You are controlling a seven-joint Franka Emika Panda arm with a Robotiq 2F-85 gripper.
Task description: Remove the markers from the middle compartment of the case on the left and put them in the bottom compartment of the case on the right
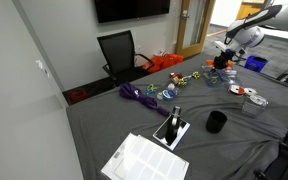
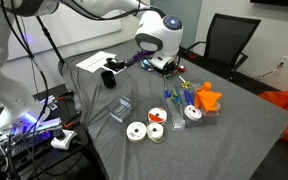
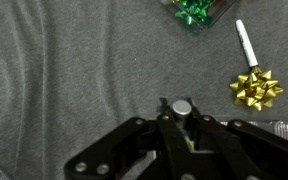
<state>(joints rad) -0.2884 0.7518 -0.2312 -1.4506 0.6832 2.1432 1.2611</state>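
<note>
The gripper shifts toward the bright cluster [image 2: 175, 102] beside the orange cloth, which lies below it, next. It then lowers to let go, as the marker should go into the clear compartment with the scissors.
My gripper [image 3: 181, 118] is shut on a marker [image 3: 182, 107]; its round grey end sticks out between the fingers and a yellowish barrel shows behind it. The gripper hangs above the grey tablecloth in both exterior views [image 1: 224, 58] [image 2: 164, 66]. A white marker [image 3: 246, 45] lies loose on the cloth to the upper right. Bright-handled scissors and tools [image 2: 174, 97] lie in a clear case beside the orange cloth [image 2: 207, 98]. Another clear case [image 2: 122, 108] stands nearer the table's front. The clear case that holds the scissors and a white roll is divided into compartments.
A gold bow [image 3: 256, 88] and a clear box with a green bow [image 3: 196, 10] lie near the gripper. Round tape-like rolls [image 2: 144, 131], a folded purple umbrella [image 1: 139, 95], a black cup [image 1: 216, 122], a black device [image 1: 172, 128] and papers [image 1: 144, 160] are on the table. A chair [image 1: 119, 50] stands behind it.
</note>
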